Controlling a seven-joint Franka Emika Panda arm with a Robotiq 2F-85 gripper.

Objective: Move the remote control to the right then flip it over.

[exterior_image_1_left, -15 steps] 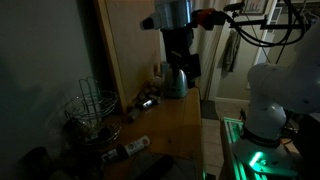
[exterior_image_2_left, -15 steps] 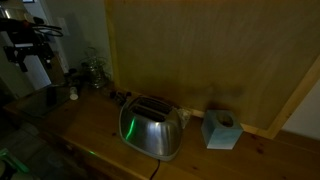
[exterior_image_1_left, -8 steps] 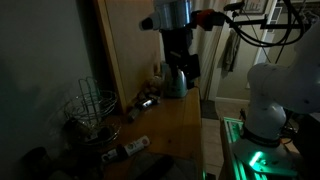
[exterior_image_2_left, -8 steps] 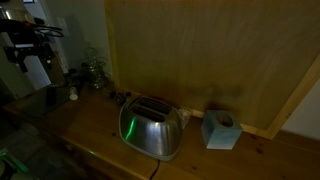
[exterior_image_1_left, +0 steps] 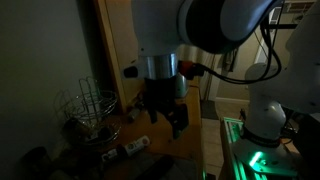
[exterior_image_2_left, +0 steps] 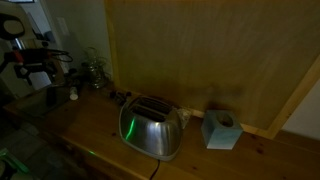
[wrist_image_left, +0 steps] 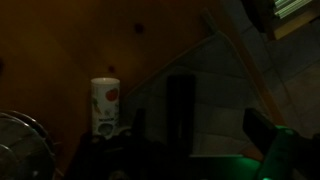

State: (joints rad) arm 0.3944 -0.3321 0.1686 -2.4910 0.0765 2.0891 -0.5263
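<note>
The slim dark remote control [wrist_image_left: 181, 112] is below my gripper, lengthwise between its two open fingers, so next my gripper will go down and close them across it.
In the dim wrist view, the remote control [wrist_image_left: 180, 112] shows as a slim dark bar lying lengthwise. It sits between my gripper's [wrist_image_left: 198, 122] two fingers, which stand wide apart, open and empty. The gripper is still well above it. In an exterior view the gripper [exterior_image_1_left: 166, 120] hangs over the wooden counter [exterior_image_1_left: 190, 125], and the remote shows at the bottom. In an exterior view the gripper [exterior_image_2_left: 32, 72] is at the far left. A dark oblong [exterior_image_2_left: 51, 95] below it may be the remote.
A white can with a red label [wrist_image_left: 105, 104] stands next to the remote. A wire basket [exterior_image_1_left: 88, 108] and a slim item with a pale end [exterior_image_1_left: 128, 148] sit near the counter's end. A shiny toaster [exterior_image_2_left: 152, 125] and a tissue box [exterior_image_2_left: 220, 130] stand further along.
The arm has swung from high at the back of the counter to lower and nearer the camera. It now blocks the toaster. The gripper stays open.
</note>
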